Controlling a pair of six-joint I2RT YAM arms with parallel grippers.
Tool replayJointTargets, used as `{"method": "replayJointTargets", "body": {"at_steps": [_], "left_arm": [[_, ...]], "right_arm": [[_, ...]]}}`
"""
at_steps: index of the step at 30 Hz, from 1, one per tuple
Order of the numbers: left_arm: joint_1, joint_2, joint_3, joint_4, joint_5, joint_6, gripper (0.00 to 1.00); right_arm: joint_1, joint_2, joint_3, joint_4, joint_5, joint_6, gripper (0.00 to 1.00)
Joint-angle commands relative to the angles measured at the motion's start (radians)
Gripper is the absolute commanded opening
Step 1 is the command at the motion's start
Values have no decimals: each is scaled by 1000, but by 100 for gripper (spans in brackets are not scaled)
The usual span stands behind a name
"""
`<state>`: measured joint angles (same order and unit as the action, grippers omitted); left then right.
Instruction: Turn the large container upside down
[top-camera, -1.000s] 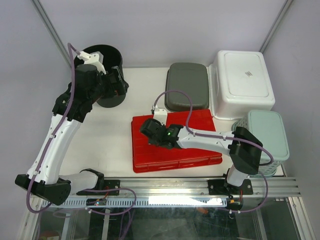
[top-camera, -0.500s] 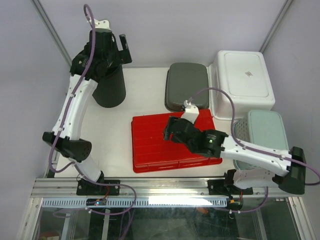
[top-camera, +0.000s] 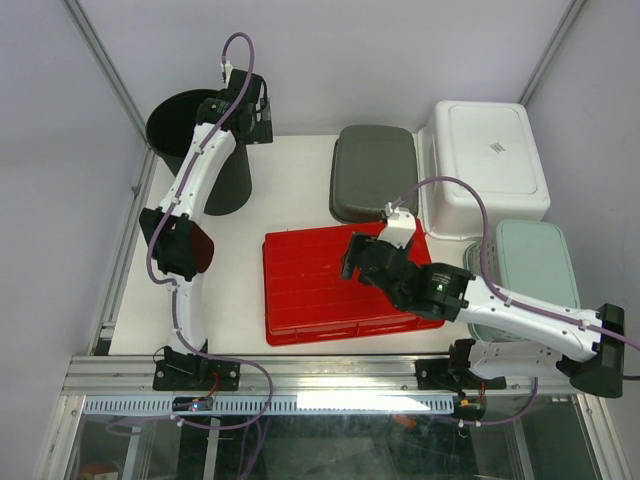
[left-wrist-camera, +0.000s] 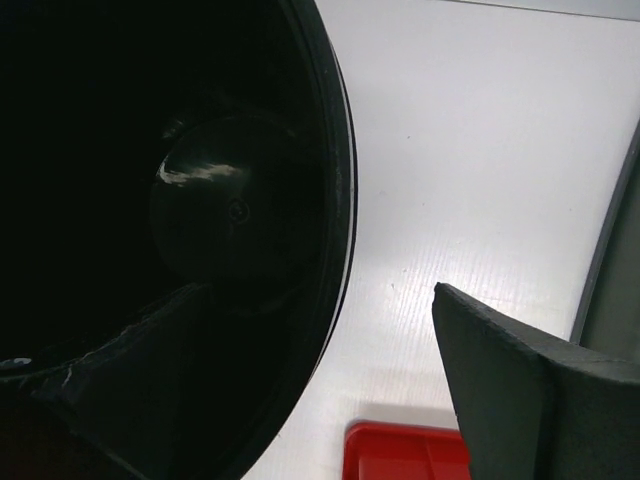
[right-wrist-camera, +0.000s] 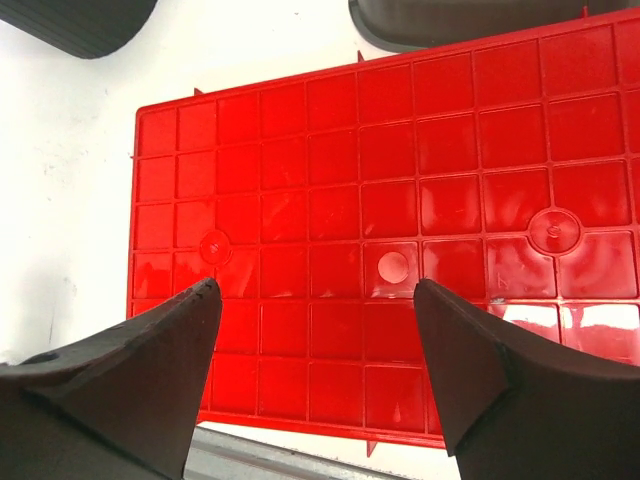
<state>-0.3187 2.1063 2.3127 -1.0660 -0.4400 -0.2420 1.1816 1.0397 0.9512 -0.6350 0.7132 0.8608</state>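
Observation:
My left gripper closes its open fingers across the black container's rim (left-wrist-camera: 322, 305) next, from inside and outside the container's side, since the rim runs between them.
A tall black bucket-shaped container (top-camera: 222, 180) stands upright at the back left, its mouth facing up. My left gripper (top-camera: 240, 118) hangs open over its right rim. In the left wrist view the rim (left-wrist-camera: 340, 200) runs between the fingers, one finger (left-wrist-camera: 110, 370) inside the bucket and the other finger (left-wrist-camera: 510, 380) outside above the white table. A wide red container (top-camera: 310, 290) lies bottom up in the middle, its ribbed underside (right-wrist-camera: 400, 180) showing. My right gripper (top-camera: 352, 258) hovers open above it with nothing between the fingers (right-wrist-camera: 318, 285).
A grey container (top-camera: 373, 172) and a white tub (top-camera: 485, 160) lie bottom up at the back right. A teal basket (top-camera: 530, 275) sits at the right edge, behind my right arm. A metal rail (top-camera: 330, 375) runs along the near edge.
My left arm swung down over the bucket's right rim. My right gripper opened and drew back to the right across the red container.

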Motion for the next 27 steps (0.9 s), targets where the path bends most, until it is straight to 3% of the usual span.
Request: {"method": "replayJointTargets", "body": {"at_steps": [1,10,12,15,18,23,27], "left_arm": [[7,-11,53,27,13,28,89],[7,-9,43,34,44,20,53],[7,-29,44,37,63,19,53],[7,-54,44,38,87,21,72],[7,-72,41,39,98,12,71],[7,-81,43,38,120,-3,50],[7,-106,61,44,149,-9,19]], "right_arm": [[-4,45,72,25,35,-32,81],[-5,60,53,39,12,1,81],[-6,56,53,39,15,0,81],[-9,56,59,38,16,-12,81],[-10,58,64,34,14,-15,81],[-10,54,56,33,3,-7,81],[-10,52,53,29,-2,-6,81]]}}
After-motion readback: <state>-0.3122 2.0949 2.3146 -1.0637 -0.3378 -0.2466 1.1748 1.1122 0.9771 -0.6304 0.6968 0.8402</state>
